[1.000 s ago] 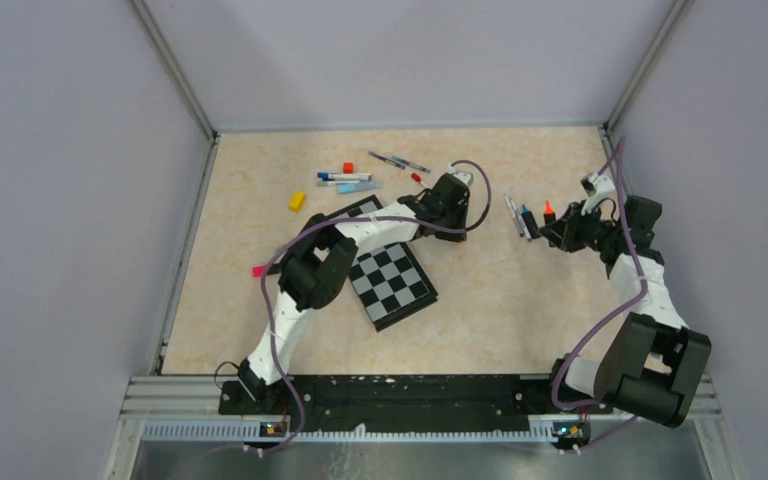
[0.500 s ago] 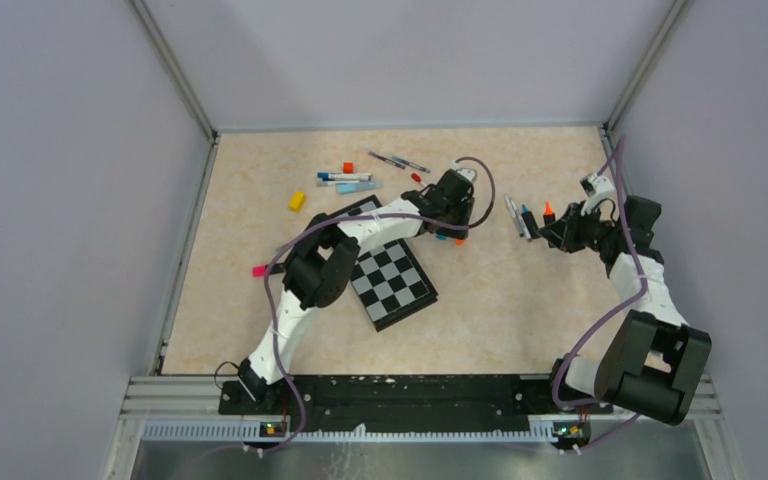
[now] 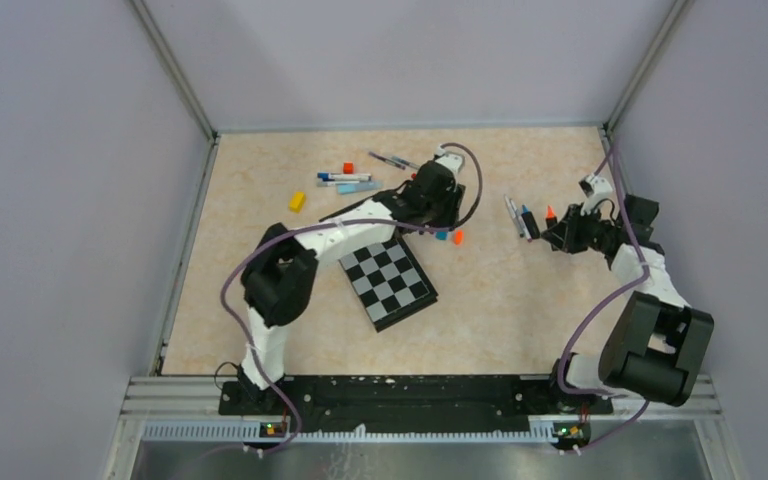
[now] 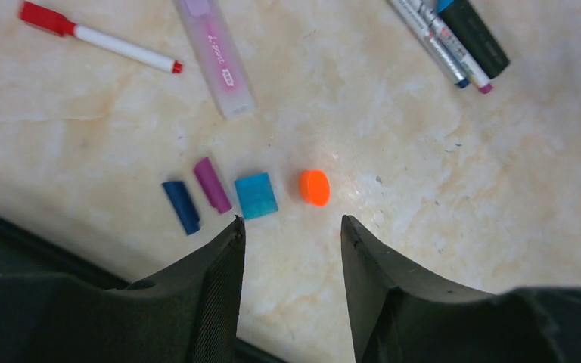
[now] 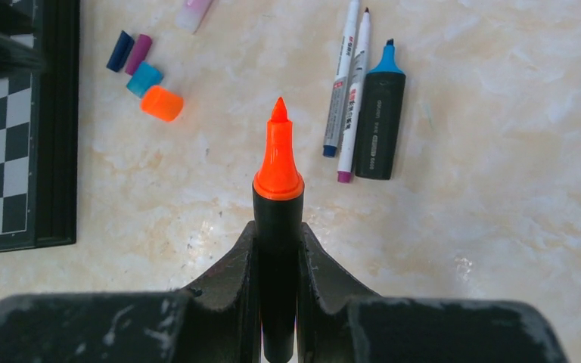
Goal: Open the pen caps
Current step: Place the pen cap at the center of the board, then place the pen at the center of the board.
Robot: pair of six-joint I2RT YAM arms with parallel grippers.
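The bare tip of the orange marker [image 5: 278,204] shows the cap is off, so my right gripper will next lower it outward to the empty table beside the blue highlighter.
Four loose pen caps lie in a row on the table: dark blue [image 4: 181,206], purple [image 4: 212,184], teal [image 4: 256,195] and orange [image 4: 314,187]. My left gripper [image 4: 291,227] hovers just short of them, open and empty. The orange cap [image 3: 458,237] lies right of the teal one [image 3: 442,236] in the top view. My right gripper [image 5: 278,231] is shut on a black-bodied orange marker [image 5: 278,204]. Its bare orange tip [image 5: 278,151] points away from the fingers and towards the back of the table.
A checkered board [image 3: 390,275] lies left of the caps. Two white pens [image 5: 344,91] and an uncapped blue highlighter [image 5: 378,121] lie left of the held marker. A pink highlighter [image 4: 215,57], a red-capped pen [image 4: 98,38], a yellow block [image 3: 297,201] and an orange-red cube [image 3: 348,168] sit farther back.
My left gripper has opened and risen, leaving the orange cap on the table beside the teal one. The right gripper has held the marker almost still.
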